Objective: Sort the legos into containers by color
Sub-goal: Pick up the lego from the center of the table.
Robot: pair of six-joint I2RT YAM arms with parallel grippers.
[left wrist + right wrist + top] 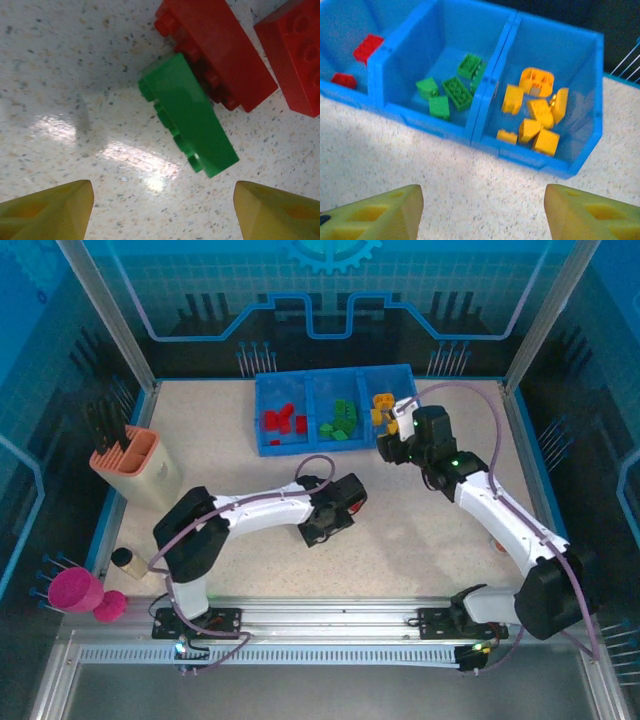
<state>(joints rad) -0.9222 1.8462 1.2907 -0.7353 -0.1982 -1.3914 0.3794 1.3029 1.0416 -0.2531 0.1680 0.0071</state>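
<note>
My open left gripper lowers its fingers next around the green lego's nearest end, which sticks out clear of the long red lego (215,50), as the green lego lies below.
A green lego (187,115) lies on the speckled table against a long red lego (215,50), with another red lego (295,50) to its right. My left gripper (162,200) hangs open just above them, nothing between its yellow fingers; from above it (318,530) is at mid-table. The blue tray (530,152) holds red legos (367,47) in its left compartment, green legos (447,90) in the middle and yellow legos (535,115) on the right. My right gripper (482,200) is open and empty over bare table in front of the tray (300,447), near its right end (390,445).
A peach-and-cream tool holder (135,465) stands at the left. A small round white can (128,562) and a pink object (80,590) sit at the near left corner. Blue walls frame the table.
</note>
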